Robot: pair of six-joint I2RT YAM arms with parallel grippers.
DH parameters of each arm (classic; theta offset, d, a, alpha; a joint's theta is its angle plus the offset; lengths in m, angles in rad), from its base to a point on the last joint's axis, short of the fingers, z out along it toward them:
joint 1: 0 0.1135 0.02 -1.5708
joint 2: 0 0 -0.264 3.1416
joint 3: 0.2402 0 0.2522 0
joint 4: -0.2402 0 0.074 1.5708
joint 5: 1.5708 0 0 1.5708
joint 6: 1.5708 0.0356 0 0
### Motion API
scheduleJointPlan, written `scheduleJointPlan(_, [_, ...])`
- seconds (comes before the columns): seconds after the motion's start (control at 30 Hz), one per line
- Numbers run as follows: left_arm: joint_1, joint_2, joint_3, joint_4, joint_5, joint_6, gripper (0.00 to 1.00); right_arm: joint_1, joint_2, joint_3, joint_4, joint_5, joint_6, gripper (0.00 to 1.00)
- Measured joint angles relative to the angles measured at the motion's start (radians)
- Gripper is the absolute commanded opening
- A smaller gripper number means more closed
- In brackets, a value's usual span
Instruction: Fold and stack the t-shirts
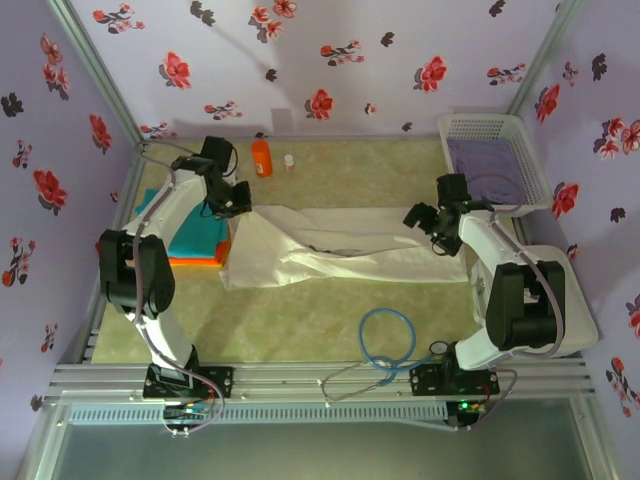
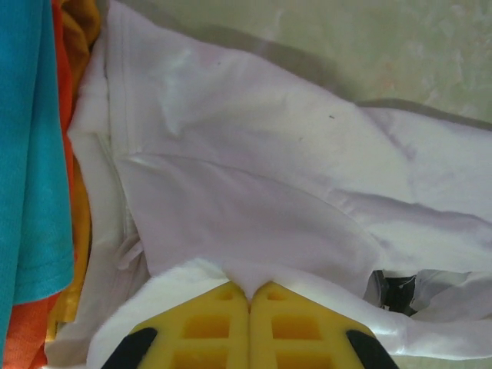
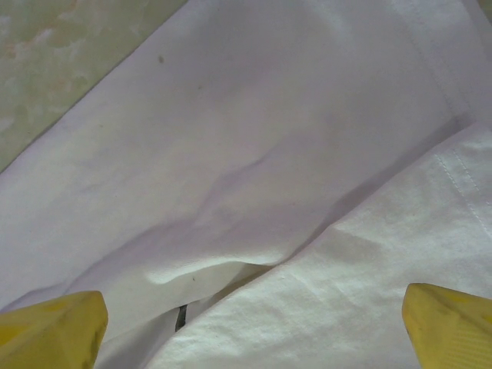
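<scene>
The cloth is still wrinkled, so I will pull the pinched fold outward with my left gripper toward the white t-shirt's far edge [image 1: 272,208] [image 2: 254,57], then let go of it.
The white t-shirt [image 1: 340,250] lies stretched and wrinkled across the middle of the table. My left gripper [image 1: 238,200] is at its far left corner, beside the stack. In the left wrist view the yellow jaws of the left gripper [image 2: 248,294] are shut on a pinch of the white t-shirt [image 2: 254,177]. A teal t-shirt [image 1: 195,235] lies folded on an orange one [image 1: 195,262] at the left; both show as teal cloth [image 2: 27,154] and orange cloth [image 2: 68,84]. My right gripper [image 1: 432,225] hangs open over the shirt's right end, its fingertips [image 3: 54,330] wide apart above the white cloth [image 3: 254,154].
A white basket [image 1: 455,128] with purple cloth stands at the back right. An orange bottle [image 1: 261,157] and a small white bottle [image 1: 289,161] stand at the back. A blue cable loop [image 1: 388,340] lies near the front edge.
</scene>
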Motion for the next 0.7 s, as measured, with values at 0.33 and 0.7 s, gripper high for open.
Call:
scheduleJointPlan(0.33, [0.0, 0.139, 0.158, -0.09, -0.01, 0.061, 0.0, -0.005, 0.0, -0.003, -0.003, 0.0, -0.007, 0.99])
scheduleJointPlan(0.7, [-0.013, 0.275, 0.357, -0.164, -0.018, 0.092, 0.0, -0.007, 0.006, -0.003, -0.003, 0.0, -0.008, 0.99])
